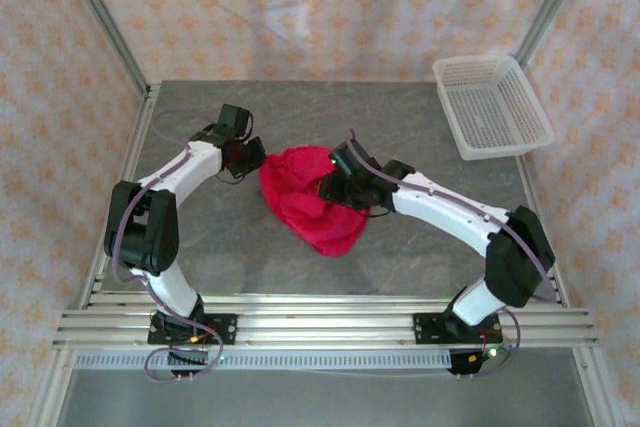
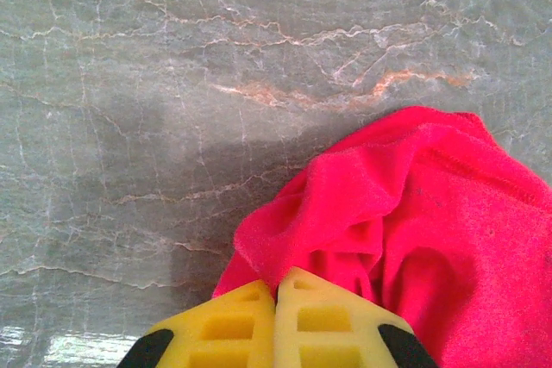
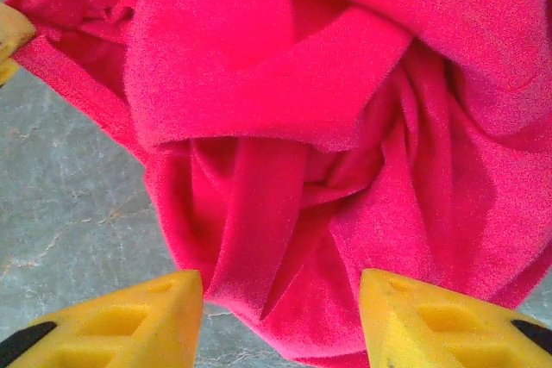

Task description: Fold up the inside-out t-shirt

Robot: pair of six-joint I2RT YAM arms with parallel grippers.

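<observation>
The right gripper moves outward and down onto the middle of the crumpled t-shirt next, as my left gripper already pinches a fold across the heap.
The inside-out t-shirt (image 1: 305, 202) is a bright red crumpled heap in the middle of the grey table. My left gripper (image 1: 250, 155) sits at the heap's upper left edge. In the left wrist view its yellow fingers (image 2: 233, 327) are pressed together, pinching a fold of the t-shirt (image 2: 414, 213). My right gripper (image 1: 338, 182) hovers over the heap's right side. In the right wrist view its yellow fingers (image 3: 129, 321) stand apart, open, with bunched folds of the t-shirt (image 3: 285, 127) lying between and beyond them, not clamped.
A white mesh basket (image 1: 490, 107) stands at the table's far right corner. Bare grey marbled table (image 1: 200, 247) surrounds the heap. Aluminium rails (image 1: 320, 327) run along the near edge, and patterned walls close in the back and sides.
</observation>
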